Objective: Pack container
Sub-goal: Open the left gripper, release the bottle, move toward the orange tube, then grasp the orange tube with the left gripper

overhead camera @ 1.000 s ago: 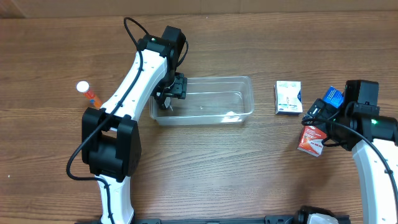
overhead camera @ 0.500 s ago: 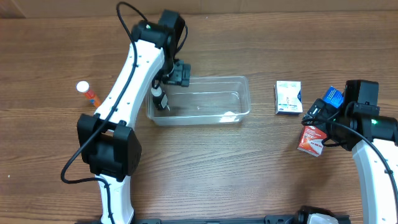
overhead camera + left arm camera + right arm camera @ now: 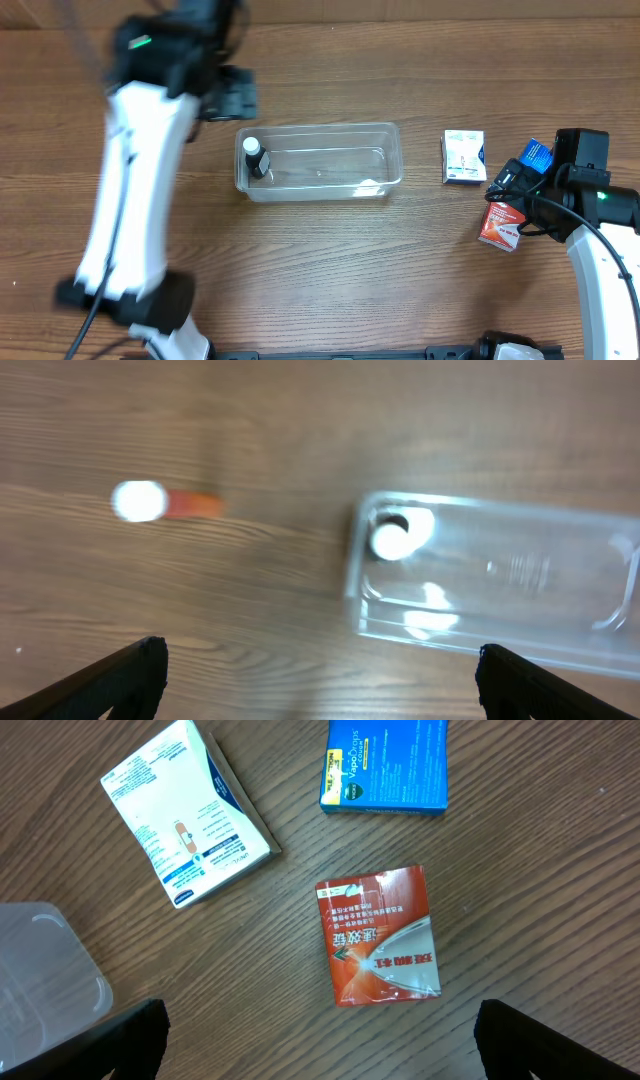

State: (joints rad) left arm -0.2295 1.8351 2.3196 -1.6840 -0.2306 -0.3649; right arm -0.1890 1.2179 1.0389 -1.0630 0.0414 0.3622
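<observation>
I will move my left gripper to the left in the wrist view next, and lower it around the white-capped orange tube [image 3: 158,502] below it.
The clear plastic container [image 3: 330,185] lies at the table's middle. A small dark bottle with a white cap [image 3: 253,155] stands in its left end; the left wrist view shows the cap [image 3: 392,538] inside the tub [image 3: 520,645]. My left gripper [image 3: 230,95] is blurred, up and left of the container, open and empty [image 3: 320,690]. My right gripper [image 3: 507,183] is open and empty [image 3: 320,1050] above the red box [image 3: 500,225], which also shows in the right wrist view [image 3: 380,935].
A white box [image 3: 463,157] [image 3: 190,815] and a blue box [image 3: 537,153] [image 3: 385,765] lie right of the container. An orange tube with a white cap [image 3: 140,500] lies left of the container. A corner of the container [image 3: 40,980] shows in the right wrist view.
My left gripper let go of the small bottle in the container's left end and swung up and to the left. The container slid slightly left. The right arm has not moved.
</observation>
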